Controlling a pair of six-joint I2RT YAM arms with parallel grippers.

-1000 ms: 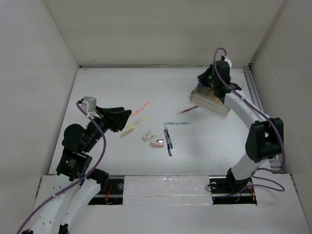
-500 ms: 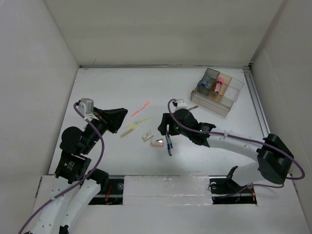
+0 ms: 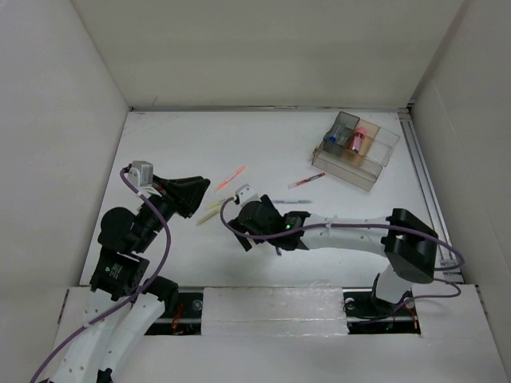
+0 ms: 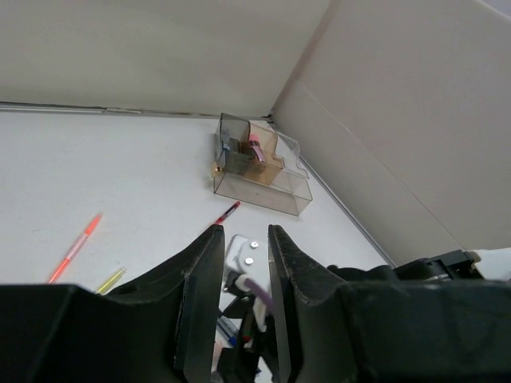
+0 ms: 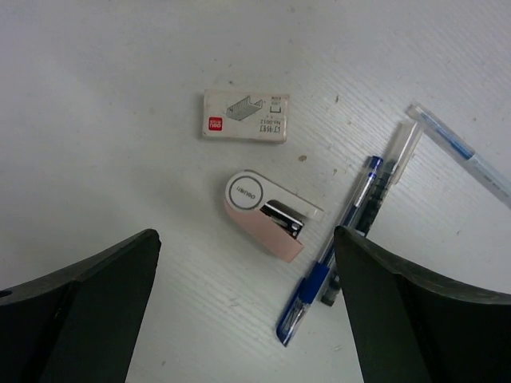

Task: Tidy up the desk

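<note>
Next, my right gripper moves straight down over the pink-and-white stapler (image 5: 270,213) and closes on it. The stapler lies untouched between the wide-open fingers, clear of the pens, which is the reason.
On the white desk (image 3: 176,144) my right gripper (image 3: 251,226) hangs wide open, pointing down over the middle clutter. In the right wrist view, a pink stapler (image 5: 267,215) lies flat between the spread fingers of that gripper (image 5: 246,233), untouched. A white staple box (image 5: 243,116) lies just beyond it, and a blue pen (image 5: 331,267) beside a dark pen (image 5: 383,191) to its right. My left gripper (image 3: 192,195) hovers at the left, its jaws nearly together with a slim gap and nothing in them (image 4: 243,239).
A clear compartmented organizer (image 3: 355,152) with small items stands at the back right. A red pen (image 3: 306,180) lies near it, a pink pen (image 3: 230,177) and a yellow-green pen (image 3: 214,209) near the left gripper. A metal rail (image 3: 417,159) lines the right side.
My right arm swung from the organizer to the desk's middle, where it is still moving over the stapler, and opened its jaws. The left gripper's jaws drew closer together; the arm stayed put.
</note>
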